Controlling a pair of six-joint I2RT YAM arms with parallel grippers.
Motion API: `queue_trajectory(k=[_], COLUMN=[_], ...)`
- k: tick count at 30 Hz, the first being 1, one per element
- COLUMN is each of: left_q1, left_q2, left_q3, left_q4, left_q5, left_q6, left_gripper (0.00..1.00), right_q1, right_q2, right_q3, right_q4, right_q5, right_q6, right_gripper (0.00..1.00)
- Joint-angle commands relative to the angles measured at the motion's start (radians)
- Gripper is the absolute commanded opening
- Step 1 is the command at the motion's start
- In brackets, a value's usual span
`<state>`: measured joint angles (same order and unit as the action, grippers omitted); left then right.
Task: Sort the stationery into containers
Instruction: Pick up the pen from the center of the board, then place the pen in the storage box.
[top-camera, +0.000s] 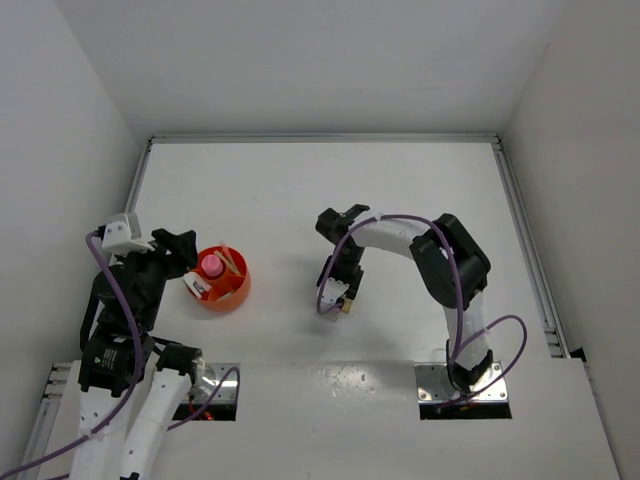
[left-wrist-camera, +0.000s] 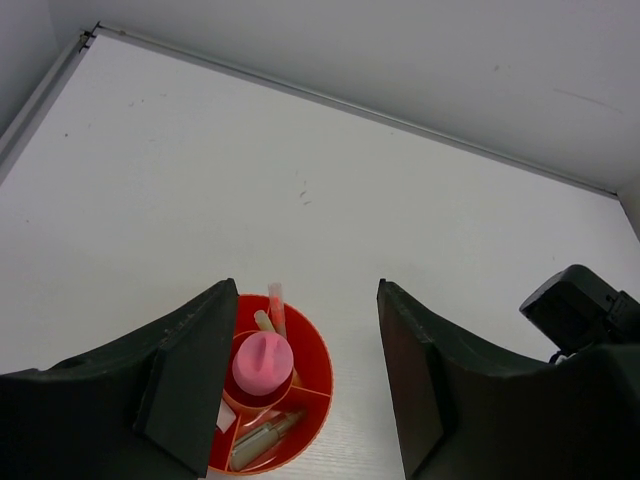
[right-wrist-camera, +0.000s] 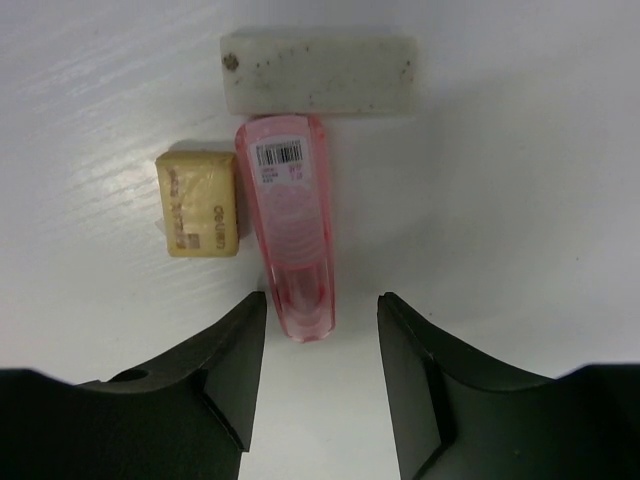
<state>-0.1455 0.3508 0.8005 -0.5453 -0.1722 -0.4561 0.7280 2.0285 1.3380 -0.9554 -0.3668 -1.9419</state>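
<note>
I have only the end of the pink marker between my fingers, so my right gripper needs to ease back next along the pink marker's middle (right-wrist-camera: 293, 218), toward the white eraser.
The round orange bowl (top-camera: 222, 281) (left-wrist-camera: 318, 372) with inner dividers stands at the left of the table. It holds a pink-capped tube (left-wrist-camera: 263, 362), a thin pink pen (left-wrist-camera: 276, 306), a pale marker (left-wrist-camera: 262, 438) and a white eraser (left-wrist-camera: 222, 418). My left gripper (top-camera: 188, 260) (left-wrist-camera: 307, 288) hovers open just left of and above the bowl, holding nothing. On the bare table at mid-right lie a white eraser (right-wrist-camera: 318, 73), a yellow eraser (right-wrist-camera: 198, 203) (top-camera: 347, 307) and a clear pink marker (right-wrist-camera: 290, 235). My right gripper (top-camera: 343, 296) (right-wrist-camera: 322, 300) is open over them. The marker's near end lies between its fingertips, ungripped.
White walls enclose the table on the left, far and right sides, with metal rails (top-camera: 525, 240) along the edges. A purple cable (top-camera: 330, 300) loops beside the right gripper. The right arm (top-camera: 450, 260) arches over the table's right half.
</note>
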Motion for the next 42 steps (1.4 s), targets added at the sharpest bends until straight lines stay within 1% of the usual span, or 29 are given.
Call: queue_trajectory(k=[1,8,14,16,19,20,23,25,26,27,29,30,31,33,34,35,36,37,38,39,41,42], left_q1=[-0.009,-0.009,-0.009,-0.009,-0.009,-0.009,-0.009,-0.009,-0.009,-0.009,-0.009,-0.009,-0.009,-0.009,-0.009,-0.009,-0.009,-0.009,-0.009,-0.009,-0.009,-0.009], left_q2=[-0.007,-0.016,-0.026,-0.026,-0.026,-0.035,-0.035,-0.035,-0.035,-0.035,-0.035,-0.035,-0.026,-0.026,-0.026,-0.026,-0.026,-0.026,-0.026,-0.026,-0.026,-0.026], left_q3=[0.02,0.02,0.02,0.02,0.02,0.02,0.02,0.02,0.02,0.02,0.029,0.029,0.029,0.029,0.029,0.029,0.029,0.029,0.038,0.039,0.048,0.048], left_q4=[0.007,0.007,0.007,0.007,-0.002,-0.002,-0.002,-0.002,-0.002,-0.002,-0.002,-0.002,-0.002,-0.002,-0.002,-0.002,-0.002,-0.002,-0.002,-0.002,-0.002,-0.002], left_q5=[-0.001,-0.001,-0.001,-0.001,-0.001,-0.001,-0.01,-0.01,-0.01,-0.01,-0.01,-0.01,-0.01,-0.01,-0.01,-0.01,-0.01,-0.01,-0.01,-0.021,-0.021,-0.032], left_q6=[0.004,0.004,0.004,0.004,0.004,0.004,0.004,0.004,0.004,0.004,0.004,0.004,0.004,0.004,0.004,0.004,0.004,0.004,0.004,0.004,0.004,0.004], left_gripper=[0.64,0.64,0.64,0.64,0.64,0.64,0.64,0.64,0.64,0.64,0.64,0.64,0.64,0.64,0.64,0.64,0.64,0.64,0.64,0.64,0.64,0.64], right_q1=[0.019,0.071,0.091,0.102,0.111,0.111,0.111,0.111,0.111,0.111,0.111,0.102,0.102,0.102,0.102,0.102,0.102,0.102,0.093,0.084,0.083,0.083], right_q2=[0.026,0.016,0.007,0.007,0.033,0.044,0.044,0.033,0.003,-0.011,-0.037,-0.063,-0.073,-0.073,-0.073,-0.061,-0.06,-0.047,-0.047,-0.036,-0.005,0.005], right_q3=[0.016,-0.017,-0.06,-0.06,-0.051,-0.04,-0.031,-0.02,-0.02,-0.001,0.026,0.061,0.085,0.192,0.237,0.277,0.344,0.364,0.389,0.398,0.441,0.441], right_q4=[-0.043,-0.065,-0.083,-0.083,-0.074,-0.074,-0.074,-0.04,0.005,0.036,0.11,0.198,0.233,0.341,0.363,0.383,0.442,0.481,0.525,0.603,0.636,0.685], right_q5=[-0.057,-0.066,-0.066,-0.066,-0.057,-0.057,-0.067,-0.067,-0.076,-0.077,-0.086,-0.095,-0.109,-0.141,-0.176,-0.201,-0.224,-0.251,-0.329,-0.368,-0.476,-0.565], right_q6=[-0.032,-0.032,-0.032,-0.032,-0.023,-0.014,0.01,0.046,0.069,0.101,0.249,0.32,0.471,0.71,0.938,1.045,1.155,1.266,1.47,1.562,1.745,1.799], right_gripper=[0.49,0.49,0.49,0.47,0.33,0.25,0.13,0.09,0.06,0.04,0.0,0.0,0.0,0.0,0.0,0.0,0.0,0.0,0.0,0.0,0.0,0.0])
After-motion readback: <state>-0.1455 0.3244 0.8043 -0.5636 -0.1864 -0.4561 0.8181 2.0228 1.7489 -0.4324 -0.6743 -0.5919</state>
